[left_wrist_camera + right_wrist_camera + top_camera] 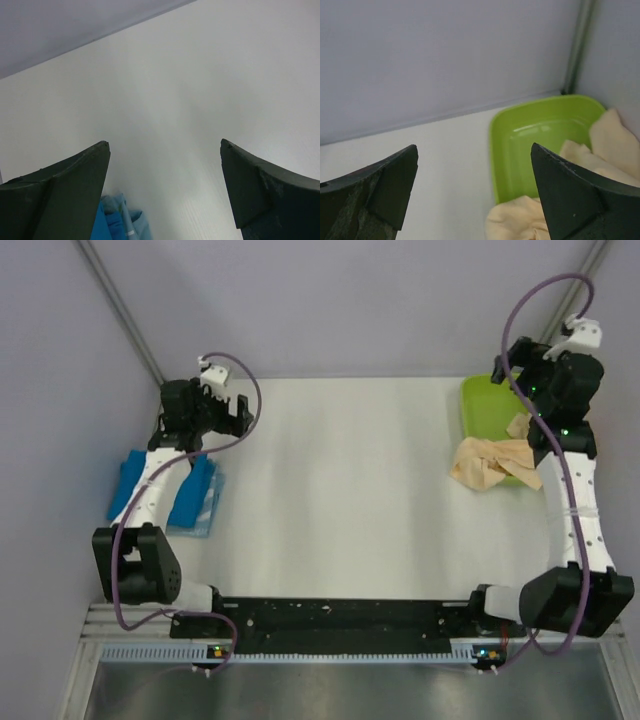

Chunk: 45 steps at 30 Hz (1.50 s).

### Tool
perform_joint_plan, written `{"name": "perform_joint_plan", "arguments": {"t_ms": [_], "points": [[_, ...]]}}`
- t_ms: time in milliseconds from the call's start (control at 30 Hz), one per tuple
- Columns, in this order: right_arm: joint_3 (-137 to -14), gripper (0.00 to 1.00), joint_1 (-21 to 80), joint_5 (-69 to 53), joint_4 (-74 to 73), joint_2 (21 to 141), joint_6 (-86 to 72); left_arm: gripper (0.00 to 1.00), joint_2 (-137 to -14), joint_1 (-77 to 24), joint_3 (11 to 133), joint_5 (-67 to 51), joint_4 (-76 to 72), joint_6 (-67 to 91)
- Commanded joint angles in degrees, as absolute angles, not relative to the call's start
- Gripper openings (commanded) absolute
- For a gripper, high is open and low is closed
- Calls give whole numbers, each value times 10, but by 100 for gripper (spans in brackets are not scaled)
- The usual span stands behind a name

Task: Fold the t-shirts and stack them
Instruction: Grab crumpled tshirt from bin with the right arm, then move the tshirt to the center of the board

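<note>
I need to move my right gripper down next and tilt its open fingers down onto the peach-cream t-shirt [492,464] inside the tray, by the tray's side, where the cloth bunches into folds.
The pale peach-cream t-shirt [492,464] lies crumpled, half in the lime-green tray and half on the table at the right; it also shows in the right wrist view [520,220]. The blue t-shirt [192,492] lies folded at the left edge, partly under my left arm; its corner shows in the left wrist view [116,220]. My left gripper [232,412] is open and empty above the table, beyond the blue shirt. My right gripper [512,370] is open and empty above the tray's far end.
The lime-green tray [482,400] stands at the back right corner, also in the right wrist view [530,135]. Grey walls close the back and sides. A metal post [577,47] runs up the right corner.
</note>
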<state>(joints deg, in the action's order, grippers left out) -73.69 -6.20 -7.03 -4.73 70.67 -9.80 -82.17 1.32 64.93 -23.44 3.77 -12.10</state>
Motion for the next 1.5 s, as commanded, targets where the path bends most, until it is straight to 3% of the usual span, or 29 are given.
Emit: {"name": "perform_joint_plan", "arguments": {"t_ms": [0,333,467,533,567,600,633,867,967,1133,1300,1467], "points": [[-779,92,-142,68,-256,795,-191,95,-869,10,749,-240,286,-134],[-933,89,-156,328,-301,1066,-111,94,-894,9,754,-251,318,-148],[-1006,76,-156,388,-318,1156,-58,93,-883,9,751,-278,322,-164],[-1035,61,-157,379,-323,1186,-36,93,-881,9,753,-285,323,-168],[-1047,47,-157,367,-326,1195,-30,93,-882,9,755,-284,326,-170],[-1059,19,-158,362,-337,1201,-31,93,-882,10,758,-278,330,-172],[-1066,0,-156,359,-341,1199,-36,93,-882,9,761,-271,333,-177],[-1094,0,-99,299,-327,1054,-4,93,-867,9,776,-209,352,-209],[-1137,0,-16,223,-317,986,75,93,-865,9,791,-198,355,-207],[-1185,0,204,86,-258,892,195,93,-846,10,799,-172,365,-201],[-1251,0,266,-231,-164,855,49,93,-828,11,795,-121,352,-200],[-1257,0,265,-302,-41,862,-79,94,-817,27,801,-71,333,-194]]}}
